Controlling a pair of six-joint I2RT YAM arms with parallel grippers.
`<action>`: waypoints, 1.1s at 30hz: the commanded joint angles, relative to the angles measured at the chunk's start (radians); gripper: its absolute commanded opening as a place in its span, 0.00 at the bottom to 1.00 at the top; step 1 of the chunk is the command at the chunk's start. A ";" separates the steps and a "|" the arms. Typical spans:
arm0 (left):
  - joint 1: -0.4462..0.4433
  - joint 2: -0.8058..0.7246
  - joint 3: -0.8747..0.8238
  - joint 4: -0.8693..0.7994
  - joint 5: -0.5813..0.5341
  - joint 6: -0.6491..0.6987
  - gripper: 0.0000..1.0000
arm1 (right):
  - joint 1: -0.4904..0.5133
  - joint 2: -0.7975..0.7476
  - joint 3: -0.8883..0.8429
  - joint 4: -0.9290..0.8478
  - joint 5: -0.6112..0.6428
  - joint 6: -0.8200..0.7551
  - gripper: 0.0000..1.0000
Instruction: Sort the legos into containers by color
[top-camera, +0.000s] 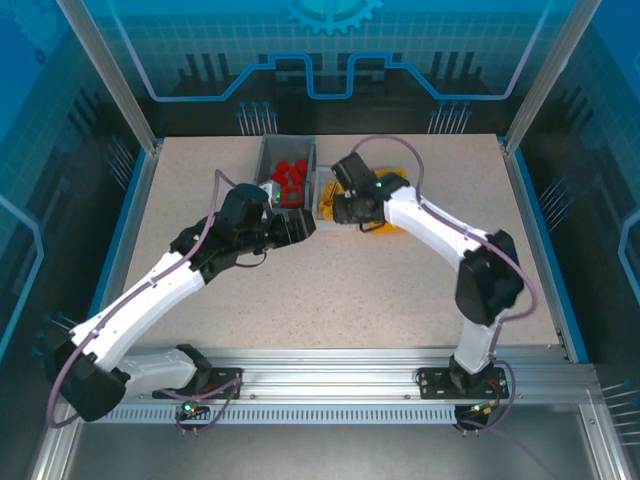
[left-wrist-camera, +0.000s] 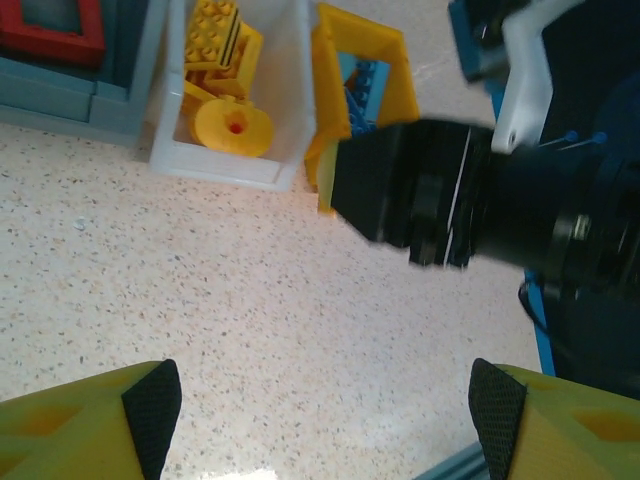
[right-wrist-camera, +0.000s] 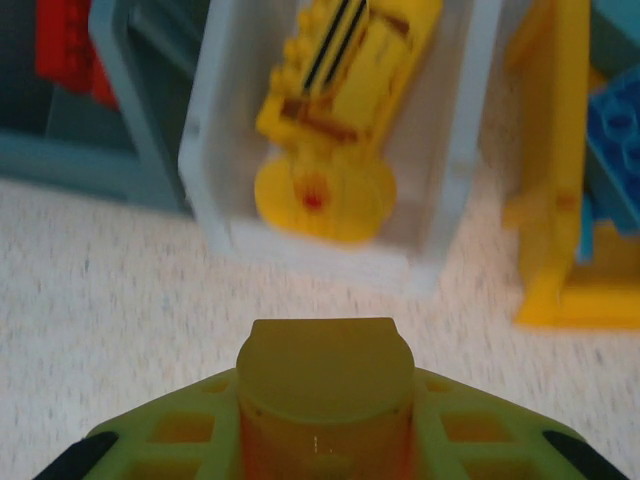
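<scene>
My right gripper carries the matching yellow lego outward over the inside of the white container (right-wrist-camera: 455, 150) holding yellow legos next and releases it.
My right gripper (right-wrist-camera: 325, 440) is shut on a yellow lego (right-wrist-camera: 325, 385) with a rounded top, held just in front of the white container (right-wrist-camera: 455, 150). That container holds several yellow legos (right-wrist-camera: 335, 100). The yellow container (right-wrist-camera: 545, 200) to its right holds blue legos (right-wrist-camera: 615, 140). The grey container (left-wrist-camera: 95, 95) holds red legos (top-camera: 290, 178). My left gripper (left-wrist-camera: 323, 410) stands open over bare table, nothing between its fingers (left-wrist-camera: 150, 405). Seen from above, the left gripper (top-camera: 300, 228) and right gripper (top-camera: 335, 207) are close together by the containers.
The right arm's dark wrist (left-wrist-camera: 450, 195) reaches across the left wrist view, just right of the yellow container (left-wrist-camera: 385, 45). The speckled table (top-camera: 350, 290) lies open in front of the bins. A blue rim (top-camera: 535, 230) borders the table.
</scene>
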 joint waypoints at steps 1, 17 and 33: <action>0.077 0.038 0.045 0.024 0.104 0.042 0.80 | -0.040 0.134 0.165 -0.031 -0.053 -0.058 0.25; 0.129 0.137 0.087 0.137 0.182 0.047 0.80 | -0.136 0.580 0.752 -0.213 -0.055 -0.109 0.33; 0.138 0.114 0.123 0.066 0.158 0.066 0.80 | -0.097 0.302 0.545 -0.143 0.002 -0.140 0.52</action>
